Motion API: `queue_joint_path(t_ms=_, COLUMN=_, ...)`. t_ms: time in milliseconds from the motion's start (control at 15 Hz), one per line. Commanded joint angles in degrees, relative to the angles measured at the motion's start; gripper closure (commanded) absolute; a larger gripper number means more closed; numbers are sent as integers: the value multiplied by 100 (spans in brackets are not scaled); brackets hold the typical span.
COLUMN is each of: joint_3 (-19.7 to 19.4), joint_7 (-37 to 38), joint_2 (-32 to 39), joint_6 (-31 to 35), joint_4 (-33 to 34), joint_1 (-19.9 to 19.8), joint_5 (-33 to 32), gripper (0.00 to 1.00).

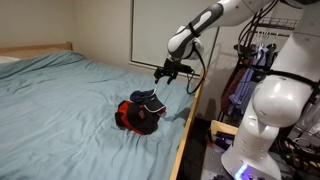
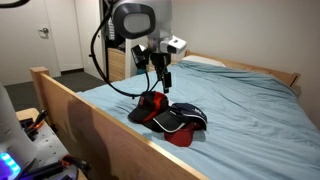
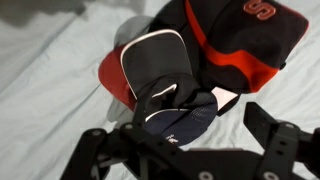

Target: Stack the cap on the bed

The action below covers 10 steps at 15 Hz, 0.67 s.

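Note:
The navy cap is below and outward of my open gripper. My gripper should reach outward next and lower onto that cap beside its small white mark.
The dark navy cap with a small white mark lies on top of a red-and-black cap on the bed's light blue-green sheet. In both exterior views the navy cap rests on the pile near the bed's wooden side rail. My gripper is open and empty, its fingers spread to either side well above the pile of caps. In both exterior views the gripper hangs a little above the caps without touching them.
The light wooden bed frame rail runs beside the caps. A white robot base and cables and equipment stand beside the bed. A wall and door are behind.

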Motion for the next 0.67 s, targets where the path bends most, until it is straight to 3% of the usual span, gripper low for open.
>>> queue_joint_path(t_ms=0, joint_3=81, joint_7=4, joint_2=210, joint_6=186, joint_4=114, joint_1=-21, joint_5=181, gripper=0)
queue_joint_path(t_ms=133, joint_3=101, joint_7=8, joint_2=420, joint_6=286, joint_4=251, joint_1=28, joint_5=285, gripper=0)
queue_joint_path(t_ms=200, joint_3=110, joint_7=926, joint_2=652, joint_6=374, joint_4=369, joint_1=-49, joint_5=110, gripper=0)
queue_joint_path(t_ms=267, joint_3=100, joint_7=1106, joint_2=772, joint_6=405, joint_4=444, joint_1=-69, joint_5=158, gripper=0)
queue_joint_path(t_ms=600, joint_3=90, joint_7=1467, joint_2=1904, joint_6=484, joint_4=1197, joint_1=-229, joint_5=1378, gripper=0)
